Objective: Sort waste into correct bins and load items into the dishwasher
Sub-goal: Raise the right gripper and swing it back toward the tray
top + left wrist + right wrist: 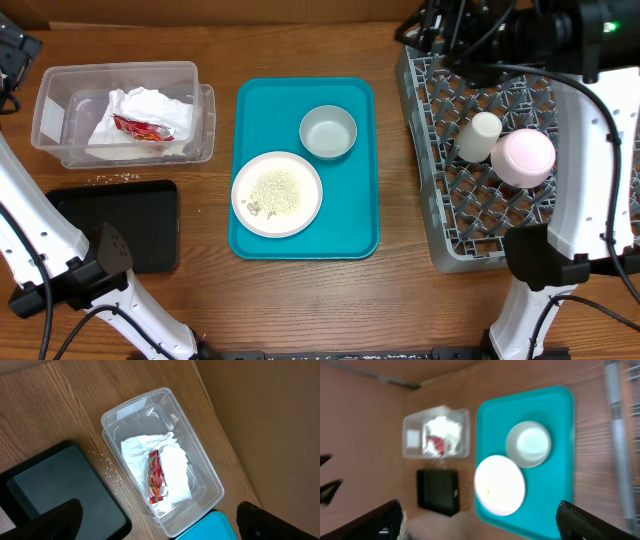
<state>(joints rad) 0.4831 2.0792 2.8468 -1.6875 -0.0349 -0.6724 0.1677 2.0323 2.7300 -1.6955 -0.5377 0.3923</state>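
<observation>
My right gripper is at the rack [450,200]. Next it will swing toward the empty grey bowl [328,132] and down onto the side of the bowl's rim that faces the tub.
The clear tub [120,68] at the back left holds the crumpled white napkin [145,110] and the red wrapper [143,128]; the left wrist view shows the napkin [175,467] and wrapper [156,477] from above. The black tray [120,225] lies in front of the tub. The pale plate [300,215] with rice bits [277,190] and the grey bowl [328,132] sit on the teal tray. The grey rack [450,200] holds the white cup [480,136] and the pink bowl [524,157]. My left gripper [160,520] is open high above the tub. My right gripper [480,520] is open and empty, high up. Chopsticks are out of view.
The teal serving tray [350,220] lies mid-table between the bins and the rack. A few loose rice bits [115,178] lie on the wood between the tub and the black tray. Both arm bases stand at the table's front edge.
</observation>
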